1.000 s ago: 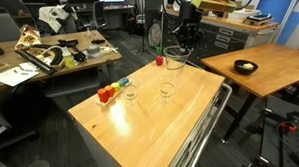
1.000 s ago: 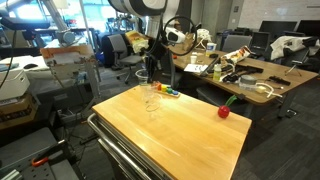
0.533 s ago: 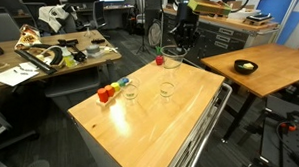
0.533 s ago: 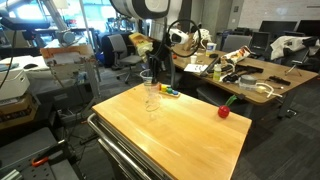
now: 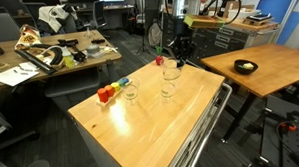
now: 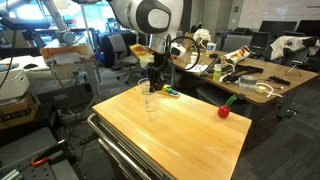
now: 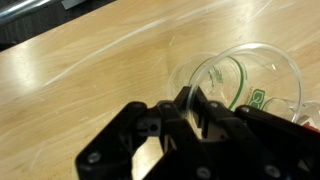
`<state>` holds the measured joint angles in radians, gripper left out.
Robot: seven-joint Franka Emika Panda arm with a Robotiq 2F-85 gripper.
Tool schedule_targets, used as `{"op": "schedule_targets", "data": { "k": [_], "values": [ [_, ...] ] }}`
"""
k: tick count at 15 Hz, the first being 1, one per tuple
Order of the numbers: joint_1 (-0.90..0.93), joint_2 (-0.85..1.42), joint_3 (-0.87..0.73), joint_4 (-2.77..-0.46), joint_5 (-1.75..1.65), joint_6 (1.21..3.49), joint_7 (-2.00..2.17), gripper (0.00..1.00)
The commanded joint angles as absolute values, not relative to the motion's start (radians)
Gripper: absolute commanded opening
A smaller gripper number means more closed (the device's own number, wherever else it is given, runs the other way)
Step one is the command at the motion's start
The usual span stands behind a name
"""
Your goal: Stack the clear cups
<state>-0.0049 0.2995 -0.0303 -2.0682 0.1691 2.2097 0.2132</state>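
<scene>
My gripper will lower the held clear cup into the second cup below, then release the clear cup's rim.
My gripper (image 5: 174,59) is shut on the rim of a clear cup (image 5: 170,75) and holds it just above a second clear cup (image 5: 168,91) standing on the wooden table. It is hard to tell whether the two touch. Another clear cup (image 5: 130,91) stands next to the coloured blocks. In an exterior view the gripper (image 6: 153,76) holds the cup (image 6: 149,87) over the standing cup (image 6: 150,103). In the wrist view the fingers (image 7: 185,105) pinch the wall of the cup (image 7: 245,75) above the wood.
A row of coloured blocks (image 5: 108,93) (image 6: 168,92) lies near the table's edge. A small red item (image 5: 159,61) (image 6: 223,111) stands on the wooden top (image 5: 141,129). A second wooden table with a black bowl (image 5: 247,66) stands beside it. Cluttered desks (image 5: 58,52) lie behind.
My gripper has come down with the clear cup in it, toward the cup standing on the table. The other things have not moved.
</scene>
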Motion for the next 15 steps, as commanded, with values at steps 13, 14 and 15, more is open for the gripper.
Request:
{"op": "schedule_targets", "data": {
  "k": [13, 14, 15],
  "values": [
    [0.008, 0.440, -0.025, -1.973, 0.104, 2.200, 0.198, 0.64],
    [0.008, 0.434, -0.025, -1.972, 0.105, 2.198, 0.197, 0.70],
    [0.008, 0.425, -0.025, -1.972, 0.102, 2.196, 0.196, 0.77]
  ]
}}
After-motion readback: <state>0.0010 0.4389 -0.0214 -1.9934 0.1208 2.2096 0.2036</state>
